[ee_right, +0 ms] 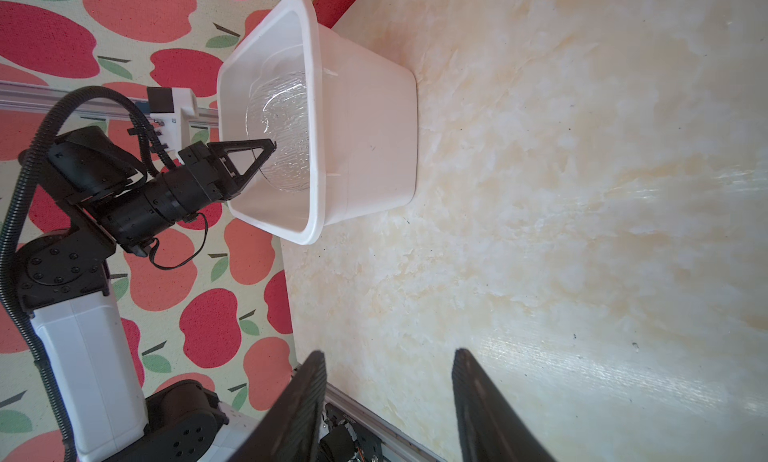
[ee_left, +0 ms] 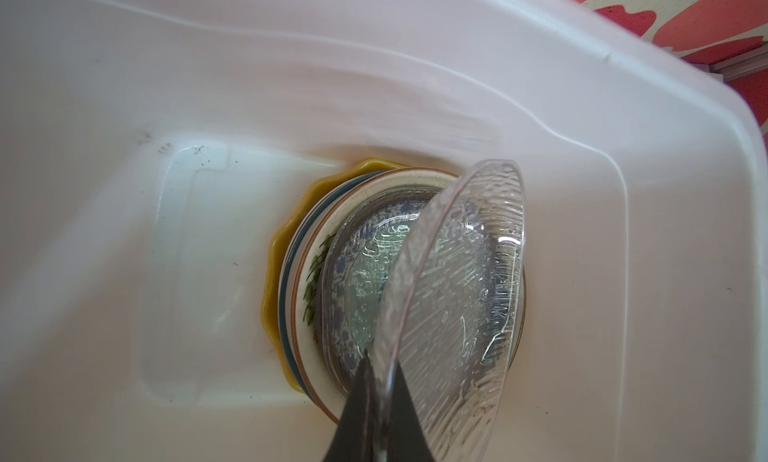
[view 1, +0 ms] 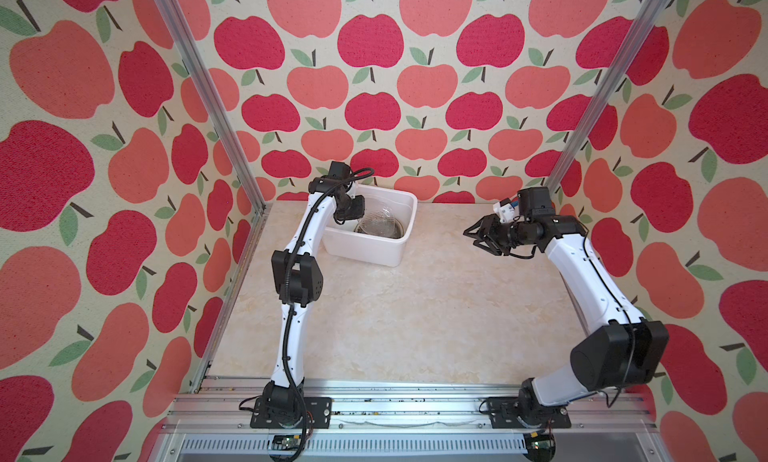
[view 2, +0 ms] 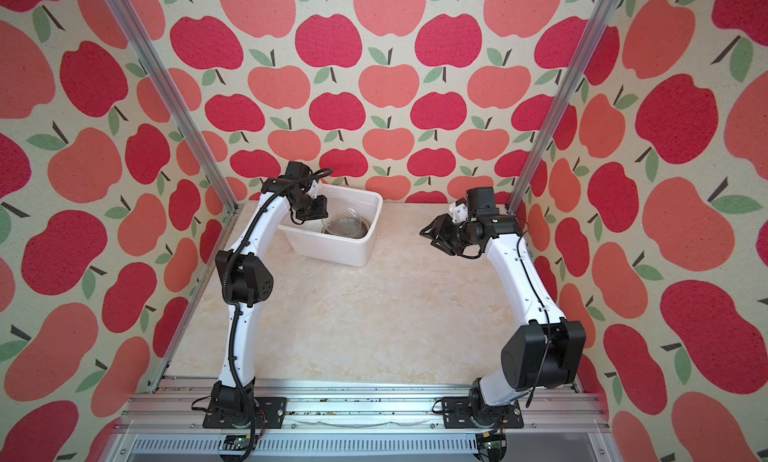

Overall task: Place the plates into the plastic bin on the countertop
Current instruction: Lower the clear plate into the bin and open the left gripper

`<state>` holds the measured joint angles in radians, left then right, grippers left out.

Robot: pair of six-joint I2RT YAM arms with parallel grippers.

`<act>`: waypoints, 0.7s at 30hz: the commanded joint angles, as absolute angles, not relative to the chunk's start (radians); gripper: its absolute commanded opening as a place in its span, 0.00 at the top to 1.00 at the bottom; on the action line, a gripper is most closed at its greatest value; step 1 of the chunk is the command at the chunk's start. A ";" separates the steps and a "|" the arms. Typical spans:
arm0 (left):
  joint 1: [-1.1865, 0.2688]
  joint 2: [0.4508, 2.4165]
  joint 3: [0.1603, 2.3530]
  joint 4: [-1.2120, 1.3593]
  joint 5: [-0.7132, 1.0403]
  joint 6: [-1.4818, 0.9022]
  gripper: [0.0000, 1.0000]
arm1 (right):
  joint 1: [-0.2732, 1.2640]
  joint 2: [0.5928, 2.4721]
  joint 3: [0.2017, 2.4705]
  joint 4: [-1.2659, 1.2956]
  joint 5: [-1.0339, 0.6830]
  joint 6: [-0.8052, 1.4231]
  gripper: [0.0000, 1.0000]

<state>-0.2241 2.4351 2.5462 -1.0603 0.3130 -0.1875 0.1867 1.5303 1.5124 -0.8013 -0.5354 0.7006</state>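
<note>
The stack lies beneath the tilted plate, so the left gripper will next move down a little toward the top of the stack (view 1: pixel 380 226) (ee_left: pixel 376 274) and let go of the clear glass plate's rim.
The white plastic bin (view 1: pixel 365 252) (view 2: pixel 332 250) (ee_right: pixel 365 148) stands at the back left of the countertop (view 1: pixel 415 314). Inside it lies a stack of plates (view 1: pixel 384 233): a yellow scalloped one (ee_left: pixel 274 273) at the bottom, a cream one with reeds (ee_left: pixel 307 281), and a blue-patterned one (ee_left: pixel 353 248) higher up. My left gripper (ee_left: pixel 380 356) (view 1: pixel 353 215) reaches into the bin, shut on the rim of a clear glass plate (ee_left: pixel 457 306) (ee_right: pixel 286 119) that tilts steeply above the stack. My right gripper (ee_right: pixel 388 354) (view 1: pixel 471 236) hovers open and empty over the countertop, right of the bin.
Apple-patterned walls enclose the countertop on three sides, with slanting aluminium posts (view 1: pixel 208 94) at the back corners. An aluminium rail (view 1: pixel 395 397) carrying both arm bases runs along the front edge. The bin's inner wall (ee_left: pixel 623 273) stands close beside the held plate.
</note>
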 commanded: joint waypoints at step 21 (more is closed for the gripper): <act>-0.216 2.482 2.564 -1.048 0.373 -0.140 0.55 | 0.168 1.549 1.520 -0.767 -0.566 0.714 0.49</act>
<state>-0.2180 2.4725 2.5465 -1.0470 0.3569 -0.1410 0.1753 1.5452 1.5124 -0.7765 -0.5518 0.7048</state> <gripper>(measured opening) 0.441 0.512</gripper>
